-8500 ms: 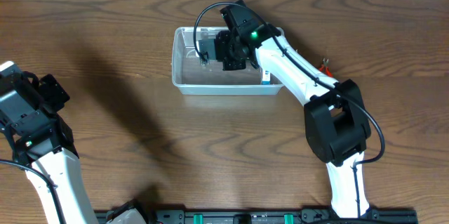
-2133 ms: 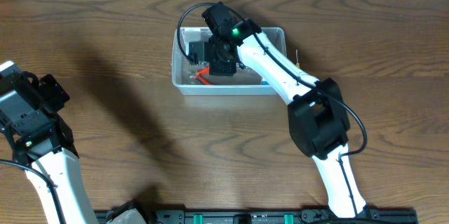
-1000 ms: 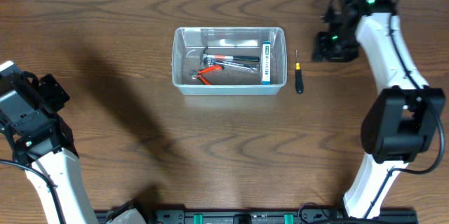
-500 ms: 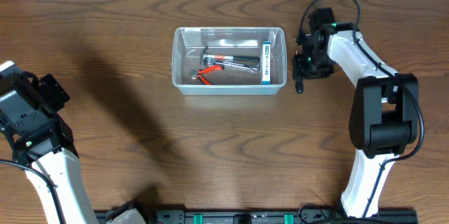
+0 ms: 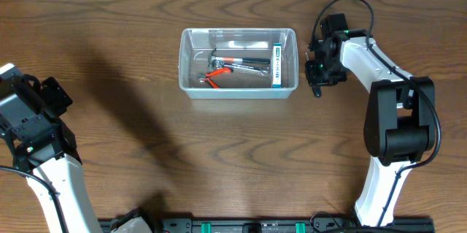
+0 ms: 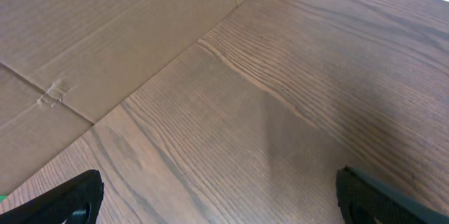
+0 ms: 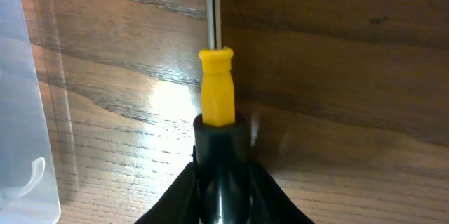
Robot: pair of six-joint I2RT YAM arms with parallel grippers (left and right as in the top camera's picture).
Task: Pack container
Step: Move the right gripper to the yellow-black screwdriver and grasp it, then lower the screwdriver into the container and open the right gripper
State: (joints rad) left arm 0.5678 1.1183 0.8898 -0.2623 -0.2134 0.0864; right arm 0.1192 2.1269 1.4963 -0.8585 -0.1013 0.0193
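My right gripper will next go up, left in the overhead view, then down, turning, to release the screwdriver (image 7: 219, 112) on the bare near part of the container's bottom.
The clear plastic container (image 5: 187, 79) sits at the table's back middle. It holds red-handled pliers (image 5: 213, 77), a wrench (image 5: 241, 63) and a small blue-and-white box (image 5: 277, 65). Its wall shows at the left edge of the right wrist view (image 7: 21, 133). My right gripper (image 5: 315, 76) is just right of the container and is shut on the black handle of a screwdriver (image 7: 219, 112) with a yellow collar and steel shaft, which lies on the table. My left gripper (image 6: 217, 199) is open and empty over bare wood at the far left.
A cardboard sheet (image 6: 105, 34) lies beyond the table's left edge in the left wrist view. The left arm (image 5: 33, 138) stands at the table's left front. A black rail (image 5: 255, 226) runs along the front edge.
My right arm left the container, swung out to the right, then came down on the screwdriver beside the container and closed on its handle. The left arm has not moved.
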